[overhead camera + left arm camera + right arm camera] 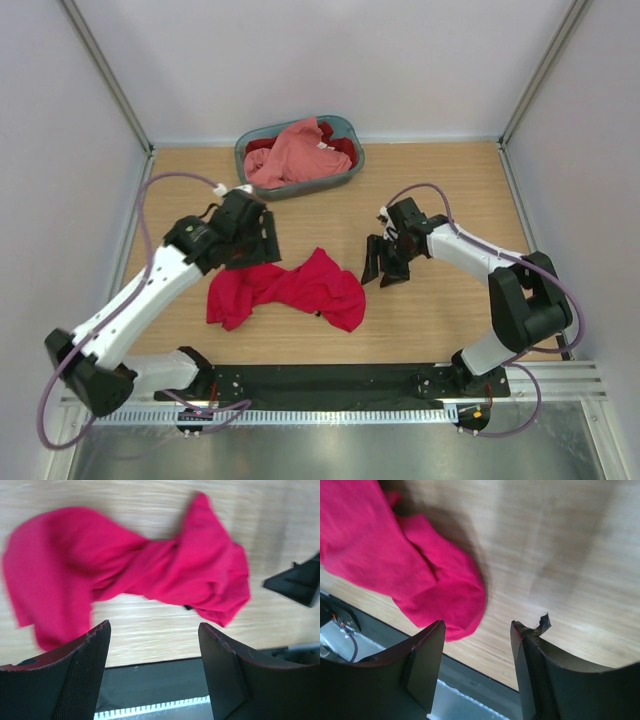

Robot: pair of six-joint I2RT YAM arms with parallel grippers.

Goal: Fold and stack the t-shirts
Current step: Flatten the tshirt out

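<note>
The bright red shirt's upper edge juts out below my left gripper and to its right in the top view, so I move across and down onto that edge next.
A bright crimson red t-shirt lies crumpled and twisted on the wooden table, between the two arms. It also shows in the left wrist view and the right wrist view. A salmon pink t-shirt and a darker red t-shirt lie bunched in the basket. My left gripper is open and empty, above the table just behind the red shirt's left part. My right gripper is open and empty, just right of the shirt's right end.
A grey-blue oval plastic basket stands at the back centre of the table. A black strip and a metal rail run along the near edge by the arm bases. White walls enclose the table.
</note>
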